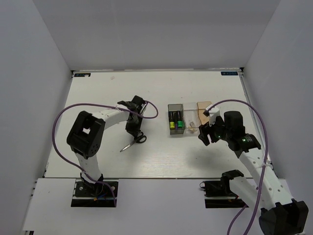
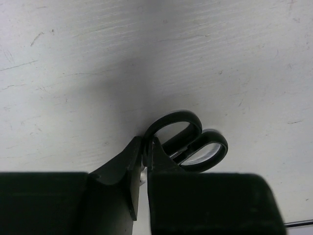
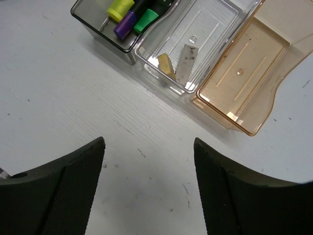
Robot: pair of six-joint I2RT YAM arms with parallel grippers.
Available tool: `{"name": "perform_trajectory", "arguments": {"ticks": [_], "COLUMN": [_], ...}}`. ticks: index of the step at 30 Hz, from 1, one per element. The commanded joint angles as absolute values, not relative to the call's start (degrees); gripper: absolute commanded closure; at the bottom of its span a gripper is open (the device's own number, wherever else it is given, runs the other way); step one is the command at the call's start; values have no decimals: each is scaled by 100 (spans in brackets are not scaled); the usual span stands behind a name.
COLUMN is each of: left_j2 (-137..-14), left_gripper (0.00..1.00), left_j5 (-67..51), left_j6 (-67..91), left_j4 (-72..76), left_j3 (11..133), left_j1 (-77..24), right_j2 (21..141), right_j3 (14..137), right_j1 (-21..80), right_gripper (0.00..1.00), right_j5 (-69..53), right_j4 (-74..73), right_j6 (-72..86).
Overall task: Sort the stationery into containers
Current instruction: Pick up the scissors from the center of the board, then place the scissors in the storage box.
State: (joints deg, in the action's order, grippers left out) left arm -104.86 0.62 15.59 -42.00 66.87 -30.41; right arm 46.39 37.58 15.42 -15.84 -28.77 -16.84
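The tan-orange box [image 1: 204, 108] is empty. My left gripper should next carry the scissors [image 1: 136, 141] up, outward and to the right in the top view, over the box, to let them go.
The black-handled scissors [image 1: 136, 141] sit at table level left of the boxes, blade pointing to the near left. My left gripper [image 1: 135, 132] is shut on one handle loop [image 2: 171, 128]; its fingertips [image 2: 155, 149] pinch the loop's rim. The dark box [image 3: 100, 29] holds the yellow [image 3: 120, 8], purple [image 3: 125, 24] and green [image 3: 146, 20] highlighters. The clear box [image 3: 215, 27] holds the tan cube [image 3: 166, 65] and the grey block [image 3: 186, 61]. The tan-orange box [image 3: 247, 68] holds nothing. My right gripper [image 3: 149, 147] is open and empty, just in front of the boxes.
The three joined boxes [image 1: 190, 118] stand right of centre on the white table. White walls close the table in on the left, back and right. Purple cables loop from both arms.
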Motion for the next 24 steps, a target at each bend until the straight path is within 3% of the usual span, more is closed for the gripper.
{"name": "perform_trajectory", "arguments": {"ticks": [1, 3, 5, 7, 8, 9, 11, 12, 19, 24], "left_j2": [-10389, -10066, -9784, -9485, -9414, -9378, -9290, -9290, -9737, -10818], "left_gripper": [100, 100, 100, 100, 100, 100, 100, 100, 100, 100], "left_j5": [44, 9, 18, 9, -113, -193, -263, -368, -1044, -1318], "left_j6": [1652, 1705, 1793, 1924, 1968, 2021, 2179, 2223, 3022, 3866], "left_j4": [-4122, -4148, -4271, -4298, -4246, -4254, -4167, -4105, -2280, -801], "left_j3": [6521, 6652, 6845, 7048, 7292, 7382, 7654, 7821, 8393, 9602], "left_j1": [-3067, -3181, -3400, -3576, -3699, -3770, -4025, -4095, -4657, -4807], "right_j2": [4474, 4395, 4377, 4333, 4307, 4281, 4263, 4228, 4105, 3947], "right_j3": [3735, 3762, 3762, 3753, 3753, 3736, 3744, 3701, 3472, 3199], "right_j1": [1494, 1459, 1442, 1433, 1415, 1389, 1398, 1380, 1275, 1178], "right_gripper": [22, 13, 17, 36, 61, 73, 89, 93, 90, 89], "right_j5": [-1696, -1556, -1338, -1144, -855, -574, -83, 426, 2905, 3313], "right_j4": [-2918, -2909, -2857, -2725, -2672, -2524, -2435, -2252, -1311, -853], "right_j6": [-1617, -1556, -1521, -1354, -1301, -1249, -1099, -951, -747, -800]}}
